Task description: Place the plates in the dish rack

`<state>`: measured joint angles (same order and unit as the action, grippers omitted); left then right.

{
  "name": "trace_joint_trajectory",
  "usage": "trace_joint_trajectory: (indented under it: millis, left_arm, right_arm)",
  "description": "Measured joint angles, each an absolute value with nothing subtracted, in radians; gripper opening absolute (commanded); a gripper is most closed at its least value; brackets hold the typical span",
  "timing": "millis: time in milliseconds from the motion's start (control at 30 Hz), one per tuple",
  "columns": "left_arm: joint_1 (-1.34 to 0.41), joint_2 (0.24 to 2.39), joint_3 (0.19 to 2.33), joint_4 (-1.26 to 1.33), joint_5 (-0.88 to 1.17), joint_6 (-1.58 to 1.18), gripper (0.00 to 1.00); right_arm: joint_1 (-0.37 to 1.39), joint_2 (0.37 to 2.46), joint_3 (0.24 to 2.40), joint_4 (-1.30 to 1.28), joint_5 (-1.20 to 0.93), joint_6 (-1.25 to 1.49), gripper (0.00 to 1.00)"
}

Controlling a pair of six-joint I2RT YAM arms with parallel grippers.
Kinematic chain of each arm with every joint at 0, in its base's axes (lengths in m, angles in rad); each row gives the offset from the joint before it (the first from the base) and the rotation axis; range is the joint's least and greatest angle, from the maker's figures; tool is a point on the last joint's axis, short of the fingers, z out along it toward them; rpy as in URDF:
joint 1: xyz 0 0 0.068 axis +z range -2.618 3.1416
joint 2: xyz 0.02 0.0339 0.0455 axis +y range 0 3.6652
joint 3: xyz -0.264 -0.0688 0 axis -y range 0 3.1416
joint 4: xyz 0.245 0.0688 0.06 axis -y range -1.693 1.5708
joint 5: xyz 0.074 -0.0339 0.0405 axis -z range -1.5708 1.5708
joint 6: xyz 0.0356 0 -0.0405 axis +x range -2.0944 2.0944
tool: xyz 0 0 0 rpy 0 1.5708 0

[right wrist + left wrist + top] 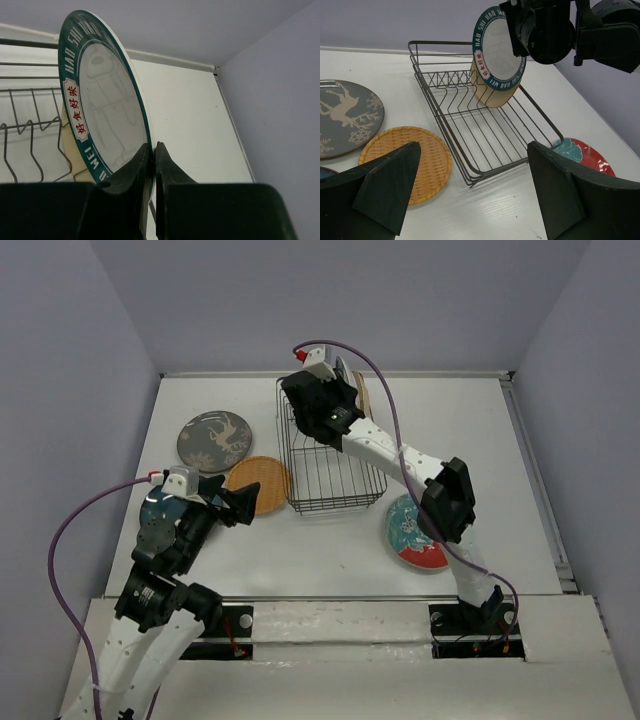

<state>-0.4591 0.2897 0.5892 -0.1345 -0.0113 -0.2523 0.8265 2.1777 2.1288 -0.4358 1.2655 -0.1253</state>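
My right gripper holds the white teal-rimmed plate and next needs to lower it a little toward the dividers (348,391) (62,146) beside the tan plate.
The black wire dish rack (335,485) lies mid-table. A tan plate (492,96) stands on edge among the dividers at its far end. My right gripper (152,148) is shut on the rim of the white teal-rimmed plate (107,117), holding it upright just above the rack's far end, in front of the tan plate; it also shows in the top view (341,370). My left gripper (474,167) is open and empty, high over the table near the rack's near left corner. The orange plate (264,483), grey plate (214,440) and floral plate (412,530) lie flat on the table.
The dark teal plate (157,511) lies partly under my left arm. The right arm reaches across the rack's right side. Walls close the table at the back and on both sides.
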Motion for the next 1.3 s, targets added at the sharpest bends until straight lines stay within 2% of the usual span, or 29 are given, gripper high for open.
trace_joint_trajectory:
  millis: [300, 333, 367, 467, 533, 733, 900, 1200, 1300]
  left_arm:
    - [-0.459, 0.301, 0.589, -0.134, -0.014, -0.252, 0.99]
    - [-0.459, 0.305, 0.589, -0.134, -0.014, -0.252, 0.99]
    - [-0.459, 0.307, 0.589, -0.134, -0.015, -0.252, 0.99]
    - [-0.459, 0.312, 0.589, -0.135, -0.018, -0.252, 0.99]
    - [-0.458, 0.313, 0.589, -0.135, -0.019, -0.252, 0.99]
    - [-0.456, 0.325, 0.589, -0.134, -0.02, -0.252, 0.99]
    - [-0.453, 0.351, 0.589, -0.134, -0.019, -0.252, 0.99]
    - [-0.443, 0.353, 0.589, -0.133, -0.007, -0.252, 0.99]
    - [-0.441, 0.356, 0.589, -0.132, 0.007, -0.252, 0.99]
  right_arm:
    - [0.826, 2.212, 2.112, -0.537, 1.141, 0.056, 0.07]
    - [0.826, 2.214, 2.112, -0.545, 1.131, 0.069, 0.14]
    - [0.826, 2.215, 2.111, -0.557, 1.112, 0.089, 0.37]
    - [0.826, 2.218, 2.11, -0.593, 1.061, 0.154, 0.7]
    - [0.826, 2.217, 2.109, -0.599, 1.029, 0.199, 0.75]
    - [0.826, 2.156, 2.04, -0.623, 0.933, 0.271, 0.76]
    - [0.821, 1.909, 1.869, -0.614, 0.83, 0.316, 0.76]
    - [0.714, 1.159, 1.17, -0.52, 0.704, 0.467, 0.76]
    - [0.644, 0.988, 0.95, -0.562, 0.67, 0.553, 0.81]
